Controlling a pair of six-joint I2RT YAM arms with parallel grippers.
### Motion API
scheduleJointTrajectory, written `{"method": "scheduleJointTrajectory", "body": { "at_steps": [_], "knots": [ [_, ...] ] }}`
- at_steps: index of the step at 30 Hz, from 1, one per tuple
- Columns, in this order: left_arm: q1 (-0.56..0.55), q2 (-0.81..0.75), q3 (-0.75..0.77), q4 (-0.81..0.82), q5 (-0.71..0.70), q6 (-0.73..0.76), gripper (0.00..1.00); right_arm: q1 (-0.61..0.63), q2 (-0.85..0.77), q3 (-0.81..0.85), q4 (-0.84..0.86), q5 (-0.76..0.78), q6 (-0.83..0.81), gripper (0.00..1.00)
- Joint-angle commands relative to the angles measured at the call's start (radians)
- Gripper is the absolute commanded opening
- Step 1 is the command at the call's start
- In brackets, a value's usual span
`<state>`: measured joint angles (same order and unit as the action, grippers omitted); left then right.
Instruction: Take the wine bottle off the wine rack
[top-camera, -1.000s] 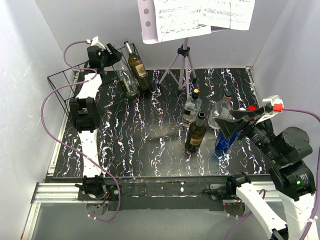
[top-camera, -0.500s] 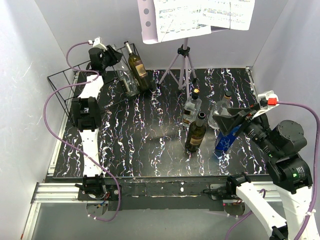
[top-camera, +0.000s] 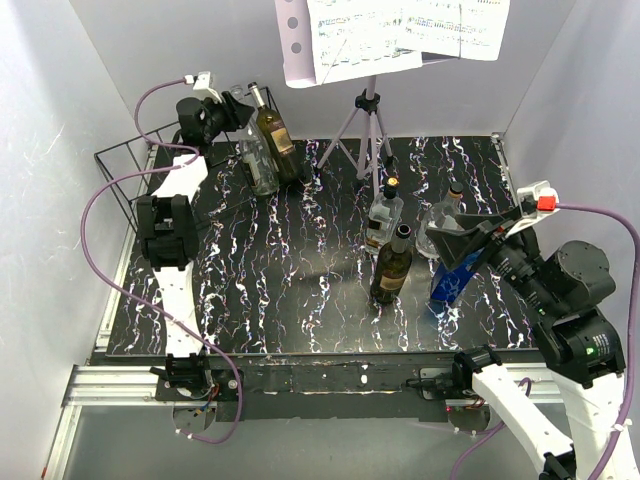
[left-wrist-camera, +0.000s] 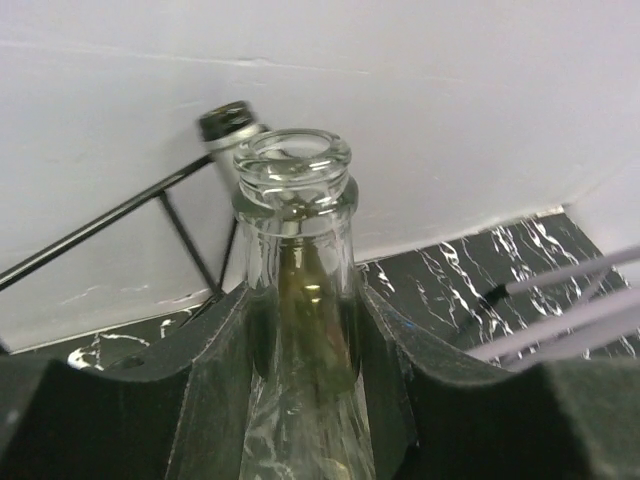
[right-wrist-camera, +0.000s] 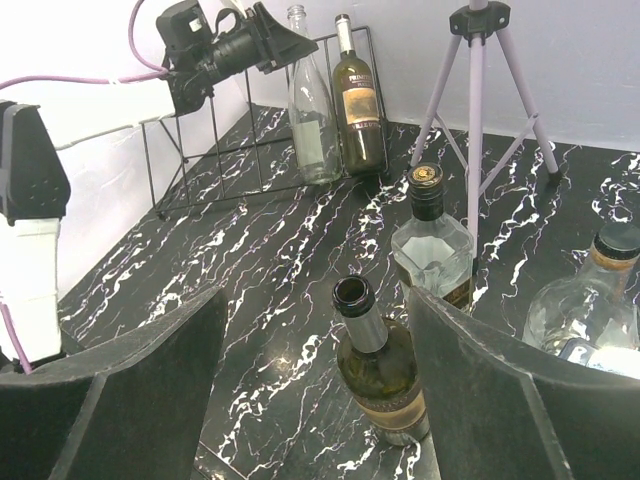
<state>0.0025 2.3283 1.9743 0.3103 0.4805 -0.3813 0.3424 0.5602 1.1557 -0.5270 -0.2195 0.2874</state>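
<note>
My left gripper should carry the clear bottle back and across next and release it, because the bare tabletop by the square bottle is to the gripper's right in the top view.
The black wire wine rack (top-camera: 130, 175) stands at the table's far left against the back wall. A clear wine bottle (top-camera: 258, 165) and a dark labelled wine bottle (top-camera: 278, 140) lean at its right end. My left gripper (top-camera: 238, 112) is at the clear bottle's neck. In the left wrist view both fingers press against the neck (left-wrist-camera: 295, 260) just under the open mouth. The dark bottle's cap (left-wrist-camera: 228, 122) shows behind. My right gripper (top-camera: 462, 245) is open and empty, above the right-side bottles. The right wrist view shows the rack (right-wrist-camera: 200, 160) and the left gripper (right-wrist-camera: 275, 40).
A tripod music stand (top-camera: 368, 130) with sheet music stands at the back middle. On the marbled table stand a square clear bottle (top-camera: 383, 215), an open dark green bottle (top-camera: 392, 265), a round clear bottle (top-camera: 445, 220) and a blue bottle (top-camera: 450, 280).
My left gripper has moved right along the rack's top to the clear bottle's neck. My right arm shifted slightly a second ago, then held still.
</note>
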Motion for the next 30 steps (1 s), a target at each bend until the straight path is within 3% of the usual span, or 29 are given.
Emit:
{"method": "scheduleJointTrajectory", "body": {
  "at_steps": [1, 18, 30],
  "knots": [
    [-0.032, -0.205, -0.057, 0.160, 0.107, 0.090, 0.00, -0.002, -0.019, 0.035, 0.028, 0.002, -0.014, 0.81],
    [-0.113, -0.676, -0.653, 0.403, 0.099, 0.231, 0.00, -0.002, -0.089, 0.015, 0.042, -0.009, 0.053, 0.80],
    [-0.304, -0.915, -0.936, 0.444, 0.075, 0.283, 0.00, 0.000, -0.143, -0.019, 0.047, -0.023, 0.091, 0.80]
  ]
}}
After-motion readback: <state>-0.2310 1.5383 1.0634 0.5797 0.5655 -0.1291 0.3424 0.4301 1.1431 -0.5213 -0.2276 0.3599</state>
